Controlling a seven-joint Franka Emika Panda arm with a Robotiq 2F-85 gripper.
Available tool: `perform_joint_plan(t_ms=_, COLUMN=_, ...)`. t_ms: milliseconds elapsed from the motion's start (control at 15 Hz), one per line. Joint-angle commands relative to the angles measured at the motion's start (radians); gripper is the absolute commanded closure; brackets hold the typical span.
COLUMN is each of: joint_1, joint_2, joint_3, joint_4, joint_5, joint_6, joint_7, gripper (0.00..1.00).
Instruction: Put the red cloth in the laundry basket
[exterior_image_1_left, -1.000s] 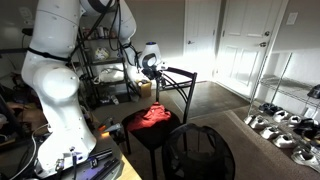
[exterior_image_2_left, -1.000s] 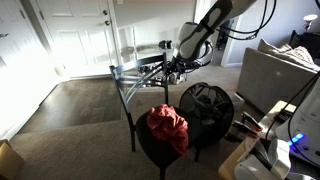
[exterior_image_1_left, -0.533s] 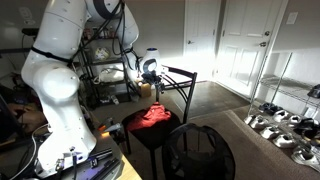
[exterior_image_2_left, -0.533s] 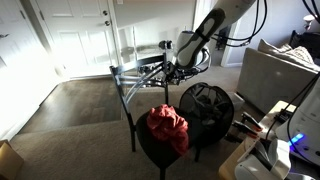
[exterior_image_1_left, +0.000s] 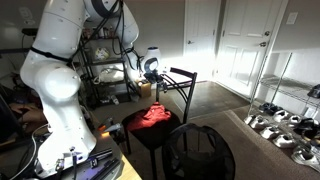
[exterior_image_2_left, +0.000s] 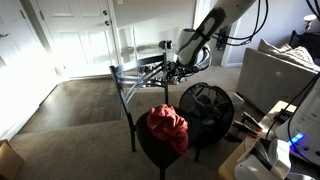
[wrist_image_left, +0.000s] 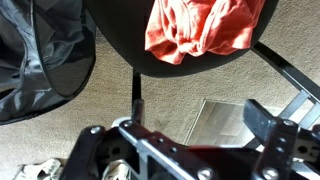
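I will next move my gripper down and over the chair, with its fingers open around the red cloth's bunched edge that faces them. The cloth's raised folds give my fingers something to pinch.
The red cloth lies crumpled on a black chair; it shows in both exterior views and at the top of the wrist view. The laundry basket is black mesh and stands on the floor beside the chair; it sits at the left edge of the wrist view. My gripper hangs above and behind the seat, near the chair's backrest. Its fingers are spread apart and empty, well above the cloth.
The black frame just behind the seat is the chair's backrest. A shoe rack is along one wall, a grey sofa beside the basket, and a cluttered shelf behind the arm.
The arm has shifted and the gripper has come down a little near the chair's backrest. The cloth, chair and basket have not moved.
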Motion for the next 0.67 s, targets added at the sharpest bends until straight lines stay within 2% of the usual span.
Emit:
perform_joint_plan(t_ms=0, joint_1=0.002, joint_2=0.074, joint_3=0.021, joint_4=0.041, joint_5=0.009, joint_6=0.005, joint_7=0.013, gripper=0.00)
perform_joint_plan(t_ms=267, joint_1=0.006, joint_2=0.151, joint_3=0.042, joint_4=0.055, joint_5=0.013, joint_6=0.016, joint_7=0.001, gripper=0.00)
perform_joint_plan(t_ms=600, joint_1=0.006, joint_2=0.293, joint_3=0.063, joint_4=0.157, joint_5=0.014, joint_6=0.001, joint_7=-0.011, gripper=0.00)
